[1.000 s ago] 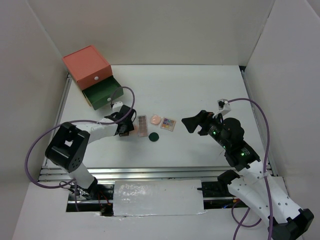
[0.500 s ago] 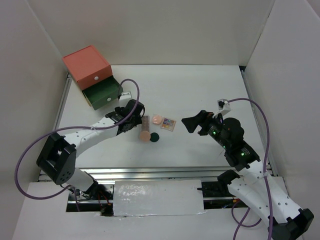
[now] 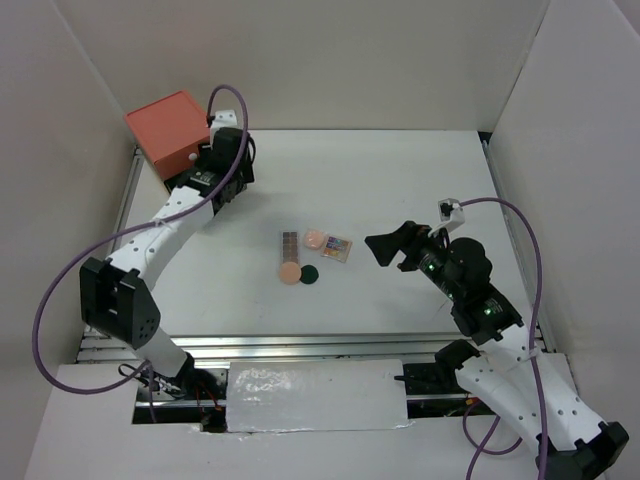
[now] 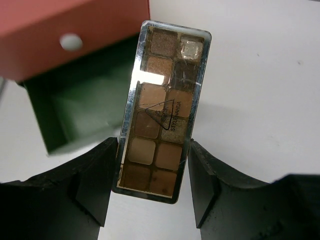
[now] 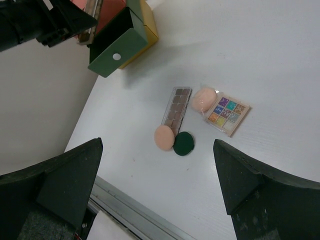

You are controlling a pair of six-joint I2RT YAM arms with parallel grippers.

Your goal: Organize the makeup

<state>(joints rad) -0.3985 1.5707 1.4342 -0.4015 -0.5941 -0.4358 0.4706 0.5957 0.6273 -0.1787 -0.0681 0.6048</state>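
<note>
My left gripper needs to turn and move toward the red top of the chest next, then go down over the drawer, because the brown rectangular palette sticks out at an angle past the drawer's edge.
My left gripper (image 3: 215, 165) is shut on a brown rectangular eyeshadow palette (image 4: 162, 110) and holds it above the open green drawer (image 4: 75, 105) of the chest. On the table's middle lie a second brown palette (image 3: 288, 243), a peach disc (image 3: 290, 272), a dark-green disc (image 3: 310, 273), a pink disc (image 3: 314, 239) and a square multicolour palette (image 3: 337, 247). The right wrist view shows them too: palette (image 5: 177, 109), peach disc (image 5: 163, 138), green disc (image 5: 184, 143). My right gripper (image 3: 385, 248) is open and empty, raised to the right of them. The green tubes are out of view.
The drawer chest stands at the back left, with a red top (image 3: 170, 125), the green drawer (image 5: 117, 50) pulled out and a yellow part (image 5: 147, 25) below. White walls close in the table on the left, back and right.
My left gripper took the brown palette from the middle cluster, lifted it and carried it to the back left over the green drawer. The right arm has not moved.
</note>
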